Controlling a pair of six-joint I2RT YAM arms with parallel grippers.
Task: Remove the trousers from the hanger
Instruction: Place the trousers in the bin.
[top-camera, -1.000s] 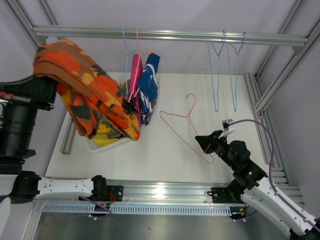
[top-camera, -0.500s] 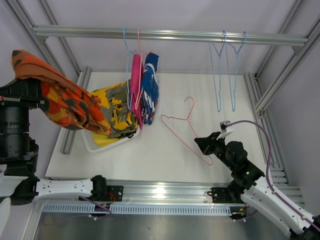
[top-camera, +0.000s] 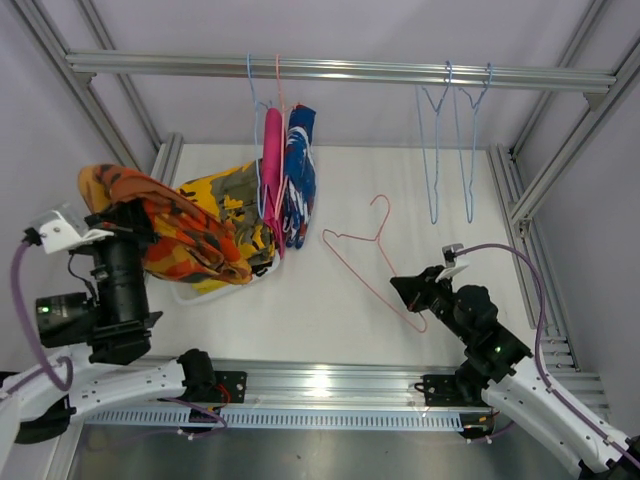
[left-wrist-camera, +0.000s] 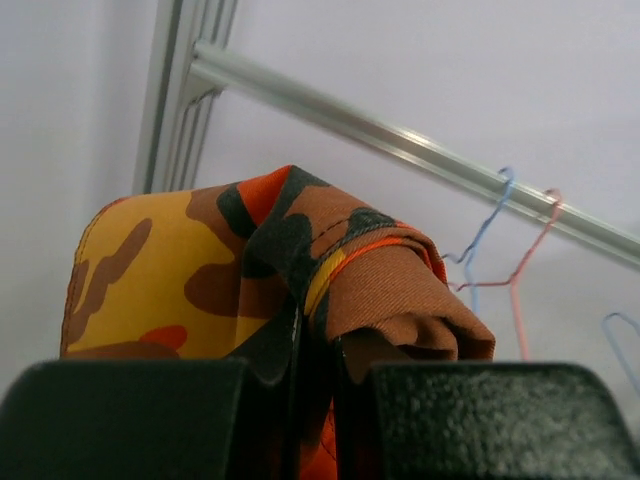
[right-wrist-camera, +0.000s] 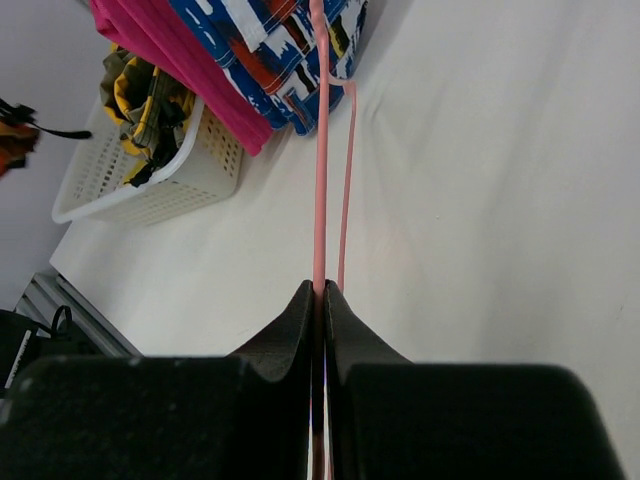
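My left gripper lowers over the white basket (top-camera: 215, 292) next, tipping its fingers downward.
My left gripper (top-camera: 135, 215) is shut on the orange camouflage trousers (top-camera: 190, 240), which drape over the white basket (top-camera: 215, 292). In the left wrist view a fold of that cloth (left-wrist-camera: 200, 260) is pinched between the left gripper (left-wrist-camera: 315, 350) jaws. My right gripper (top-camera: 402, 288) is shut on the bare pink hanger (top-camera: 365, 250), held low over the table; the right wrist view shows the right gripper (right-wrist-camera: 320, 295) clamping that hanger's wire (right-wrist-camera: 321, 150). Magenta trousers (top-camera: 270, 160) and blue-and-white trousers (top-camera: 300, 170) hang on hangers from the rail (top-camera: 350, 70).
Yellow-and-dark camouflage trousers (top-camera: 235, 200) lie in the basket (right-wrist-camera: 150, 185) at the left. Two bare blue hangers (top-camera: 450, 150) hang at the rail's right end. Aluminium frame posts stand along both sides of the table.
My left arm has come down and to the right with the orange camouflage trousers, which now sag over the basket. The right arm and pink hanger have stayed put.
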